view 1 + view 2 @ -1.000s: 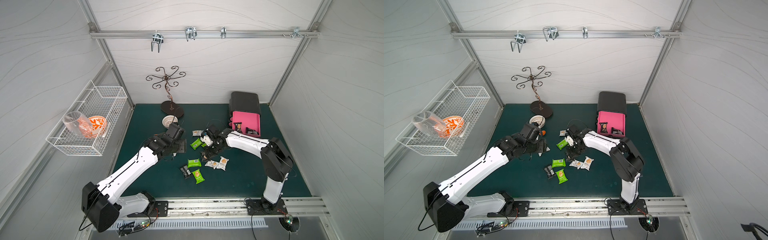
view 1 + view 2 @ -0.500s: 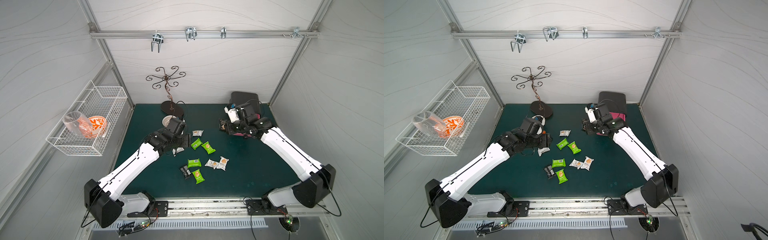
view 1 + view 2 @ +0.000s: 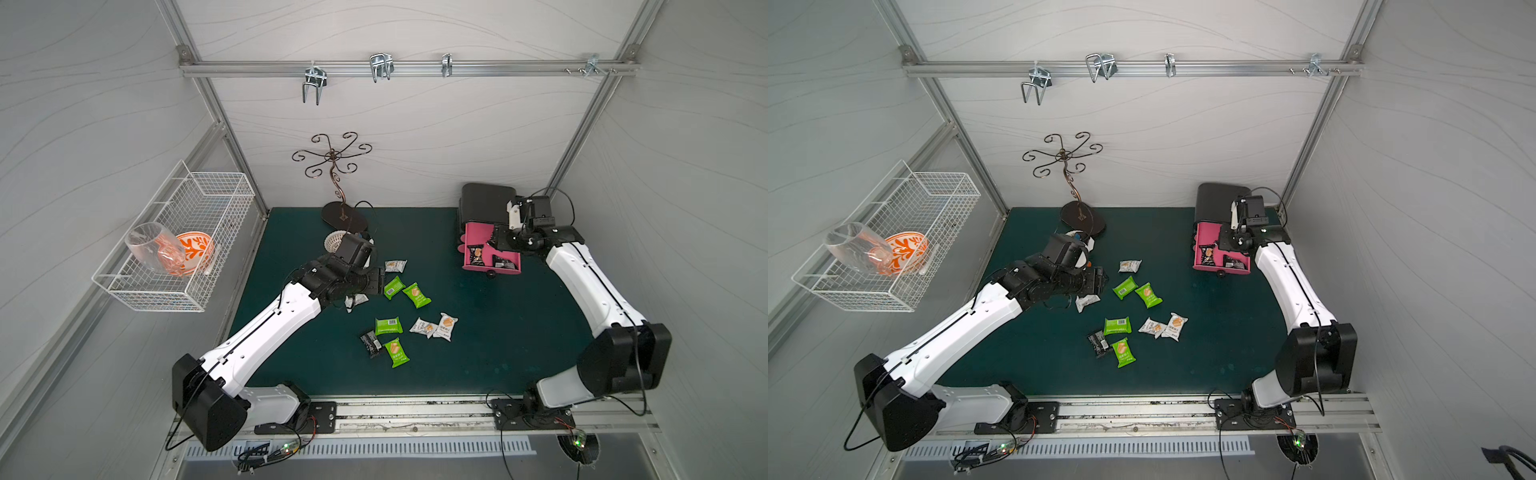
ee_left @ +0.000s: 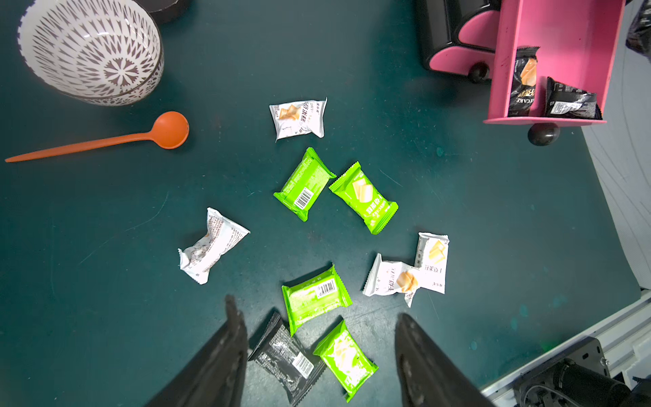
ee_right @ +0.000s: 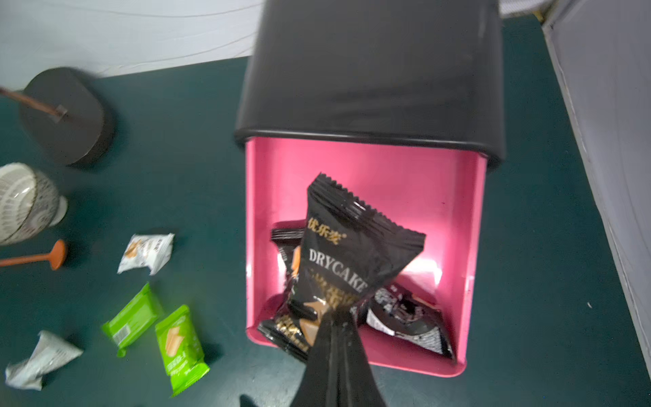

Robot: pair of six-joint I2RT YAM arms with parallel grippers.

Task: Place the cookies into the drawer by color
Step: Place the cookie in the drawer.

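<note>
My right gripper lowers to the drawer's bare pink bottom below next and releases the black packet, since that drawer already holds black ones.
Cookies lie scattered on the green mat: several green packets (image 3: pixel 388 326), several white ones (image 3: pixel 445 326) and one black packet (image 3: pixel 370 344). The pink drawer (image 3: pixel 476 235) stands pulled out of its black cabinet (image 3: pixel 486 203) at the back right, with two black packets (image 4: pixel 525 81) inside. My right gripper (image 5: pixel 336 313) hangs over the drawer's front, shut on a black cookie packet (image 5: pixel 352 253). My left gripper (image 4: pixel 317 310) is open above the mat on the left side of the pile, holding nothing. In the left wrist view the black packet (image 4: pixel 285 359) and a green one (image 4: pixel 345 359) show between its fingers.
A patterned bowl (image 4: pixel 91 53) and an orange spoon (image 4: pixel 105 141) lie at the back left of the mat, beside the dark base of a metal hook stand (image 3: pixel 344 216). A wire basket (image 3: pixel 178 249) with a glass and a bowl hangs on the left wall.
My right arm has swung from the middle of the pile back to the drawer, carrying the black packet. The left gripper stayed open and shifted slightly toward the green packets.
</note>
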